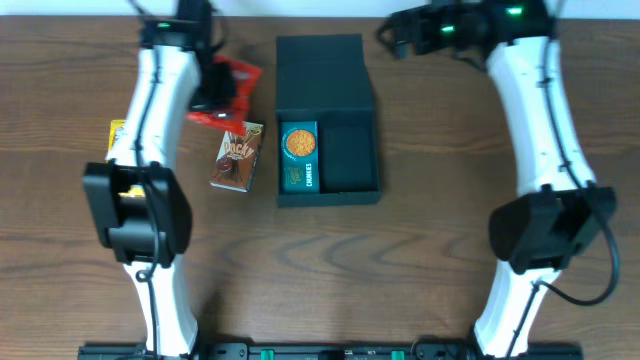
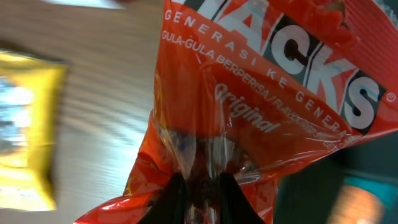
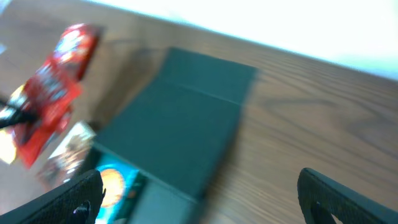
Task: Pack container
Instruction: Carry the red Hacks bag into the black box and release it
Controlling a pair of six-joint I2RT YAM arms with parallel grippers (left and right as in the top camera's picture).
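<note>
The red packet [image 1: 232, 88] goes right in the overhead view and down with my left gripper next, for release into the container's empty half [image 1: 349, 158], because the cookie packet fills the other.
The dark teal container [image 1: 350, 155] sits open at the table's centre, its flap lid [image 1: 322, 70] lying flat behind it. A teal cookie packet [image 1: 299, 157] lies in its left half. My left gripper [image 1: 212, 95] is shut on a red snack packet [image 1: 232, 88] to the left of the lid. In the left wrist view the fingers [image 2: 202, 196] pinch the packet's crumpled edge [image 2: 267, 93]. My right gripper [image 1: 400, 35] is open and empty beyond the container's back right corner. In the right wrist view its fingers [image 3: 211, 196] spread wide above the container [image 3: 180, 130].
A brown Pocky box [image 1: 237, 155] lies just left of the container. A yellow packet [image 1: 118, 130] lies at the far left, partly under my left arm; it also shows in the left wrist view [image 2: 25, 137]. Bare wood lies right of the container.
</note>
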